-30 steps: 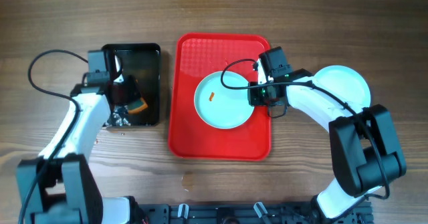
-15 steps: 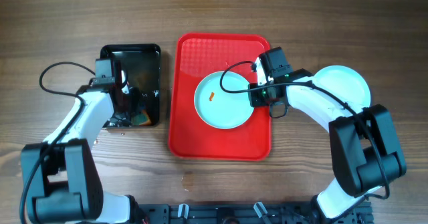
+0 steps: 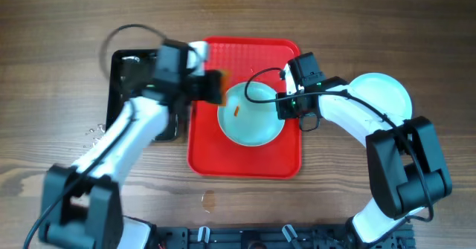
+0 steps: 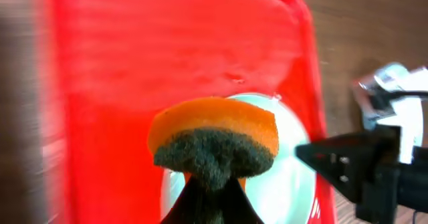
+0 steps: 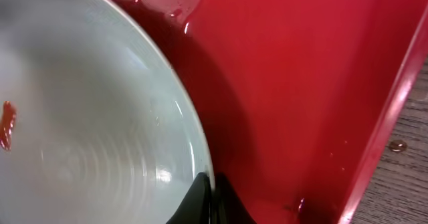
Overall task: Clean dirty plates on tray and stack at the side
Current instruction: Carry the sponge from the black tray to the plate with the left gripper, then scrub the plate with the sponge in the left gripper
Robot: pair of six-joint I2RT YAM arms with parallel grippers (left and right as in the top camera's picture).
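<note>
The near part of the black tray lies to the left in the overhead view, so next the robot's left gripper will wipe off the smear point(image 3: 236, 108), cross to that part, lower and release the sponge.
A pale-blue plate point(image 3: 253, 119) with an orange smear point(image 3: 236, 108) lies on the red tray point(image 3: 223, 156). My right gripper point(image 3: 285, 105) is shut on the plate's right rim; the right wrist view shows the fingers pinching the rim point(image 5: 208, 187) and the smear point(image 5: 7, 124). My left gripper point(image 3: 210, 86) is shut on an orange and dark-green sponge point(image 4: 214, 144) and holds it over the tray at the plate's upper left edge. A clean plate lies on the table to the right of the tray.
A black tray point(image 3: 126, 63) stands left of the red tray, partly hidden by my left arm. Water droplets point(image 3: 93, 130) lie on the wood left of it. Cables loop above both arms.
My left arm has swung right from the black tray with the sponge and now holds it over the red tray by the plate. The right arm and plate have not moved.
</note>
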